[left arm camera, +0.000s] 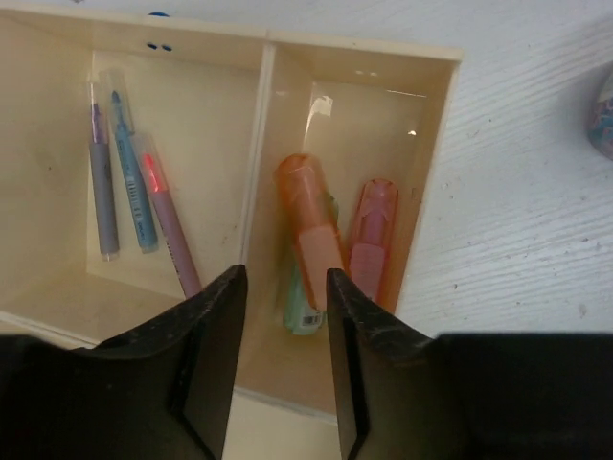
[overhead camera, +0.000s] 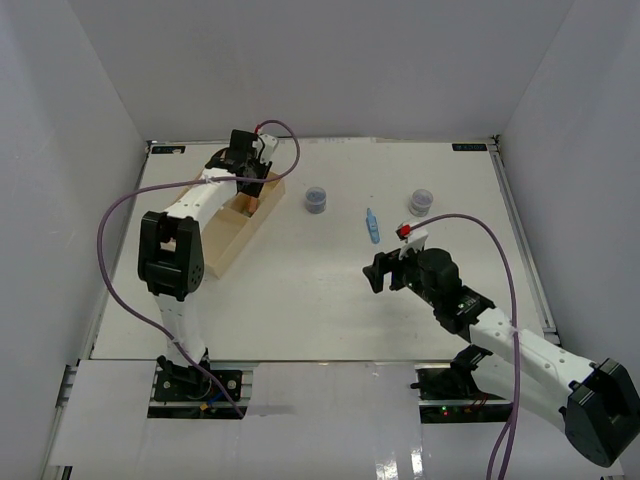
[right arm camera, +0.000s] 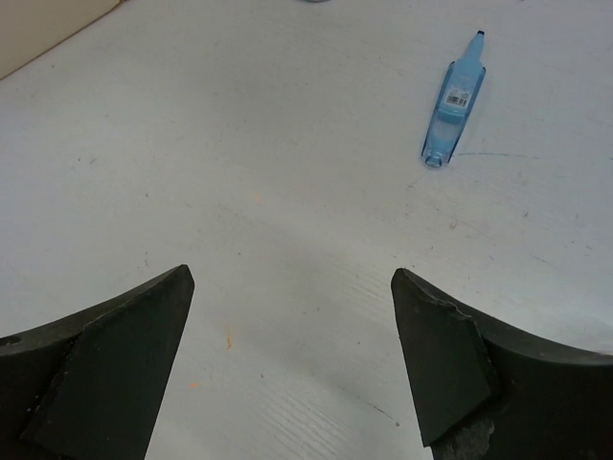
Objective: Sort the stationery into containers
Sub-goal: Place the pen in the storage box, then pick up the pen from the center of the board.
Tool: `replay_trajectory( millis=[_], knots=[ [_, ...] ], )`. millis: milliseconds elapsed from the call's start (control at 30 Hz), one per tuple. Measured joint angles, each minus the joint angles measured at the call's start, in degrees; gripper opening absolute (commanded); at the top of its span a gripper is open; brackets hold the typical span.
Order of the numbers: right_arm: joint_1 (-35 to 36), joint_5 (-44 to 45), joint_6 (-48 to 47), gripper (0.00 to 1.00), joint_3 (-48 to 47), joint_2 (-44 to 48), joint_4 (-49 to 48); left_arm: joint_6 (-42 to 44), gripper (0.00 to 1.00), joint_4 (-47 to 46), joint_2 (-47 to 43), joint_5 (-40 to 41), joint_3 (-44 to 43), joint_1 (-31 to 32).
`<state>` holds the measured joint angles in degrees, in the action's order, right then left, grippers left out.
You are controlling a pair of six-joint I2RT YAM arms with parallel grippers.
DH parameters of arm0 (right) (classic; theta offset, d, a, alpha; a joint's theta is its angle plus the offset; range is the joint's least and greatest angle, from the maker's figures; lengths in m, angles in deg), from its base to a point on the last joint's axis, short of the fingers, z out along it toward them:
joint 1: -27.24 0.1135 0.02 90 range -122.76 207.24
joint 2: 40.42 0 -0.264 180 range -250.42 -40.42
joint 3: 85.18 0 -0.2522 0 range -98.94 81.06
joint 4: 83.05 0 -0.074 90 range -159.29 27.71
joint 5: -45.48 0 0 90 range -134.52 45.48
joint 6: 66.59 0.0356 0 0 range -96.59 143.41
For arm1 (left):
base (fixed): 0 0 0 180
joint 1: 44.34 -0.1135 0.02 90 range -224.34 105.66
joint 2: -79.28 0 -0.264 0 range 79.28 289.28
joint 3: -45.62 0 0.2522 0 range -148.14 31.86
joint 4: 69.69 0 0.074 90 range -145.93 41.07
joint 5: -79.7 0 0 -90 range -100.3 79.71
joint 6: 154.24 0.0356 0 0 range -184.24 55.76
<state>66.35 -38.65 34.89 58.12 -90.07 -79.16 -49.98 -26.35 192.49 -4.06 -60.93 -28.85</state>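
My right gripper is higher than the blue marker's near end [overhead camera: 375, 238] [right arm camera: 437, 153], which lies on the table and farther outward. My right gripper will move outward and down onto it next.
The cream-yellow tray [overhead camera: 228, 240] lies at the left. My left gripper [overhead camera: 251, 188] hovers over its far end, open and empty [left arm camera: 285, 278]. Below it, one compartment holds an orange marker [left arm camera: 308, 216], a pink marker [left arm camera: 369, 240] and a green marker [left arm camera: 305, 311]. The neighbouring compartment holds a grey pen [left arm camera: 102, 187], a blue pen [left arm camera: 130, 182] and a pink pen [left arm camera: 168, 216]. A blue marker [overhead camera: 372, 226] lies on the table, also in the right wrist view [right arm camera: 452, 105]. Two greyish jars [overhead camera: 316, 199] [overhead camera: 421, 203] stand on the table. My right gripper [overhead camera: 378, 272] is open and empty [right arm camera: 292, 278], near the blue marker.
White walls enclose the table on three sides. A purple cable loops from each arm. A corner of the tray [right arm camera: 48, 29] shows at the top left of the right wrist view. One jar's edge [left arm camera: 603, 115] shows at the right of the left wrist view.
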Motion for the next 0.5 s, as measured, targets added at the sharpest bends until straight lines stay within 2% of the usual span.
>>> replay_trajectory(
  millis=[67, 267, 333, 367, 500],
  knots=[
    [0.0, 0.0, 0.0, 0.9, 0.2, -0.2, 0.2, 0.1, 0.62, 0.2, 0.0, -0.1, -0.5, -0.6],
    [-0.1, 1.5, -0.2, 0.93, -0.2, -3.4, 0.7, -1.0, 0.8, 0.3, -0.2, -1.3, -0.7, -0.5],
    [-0.4, 3.0, 0.0, 0.95, -1.7, -6.0, 1.5, -2.1, 0.85, 0.4, -0.6, -1.9, -0.5, -0.4],
    [-0.7, 4.0, 0.1, 0.95, -3.1, -7.7, 2.3, -3.2, 0.91, 0.4, -1.6, -2.7, -0.1, -0.4],
    [-2.6, 7.0, 0.4, 0.98, -10.1, -15.7, 4.2, -8.9, 0.98, -0.1, -8.1, -5.8, 3.1, -0.3]
  ],
)
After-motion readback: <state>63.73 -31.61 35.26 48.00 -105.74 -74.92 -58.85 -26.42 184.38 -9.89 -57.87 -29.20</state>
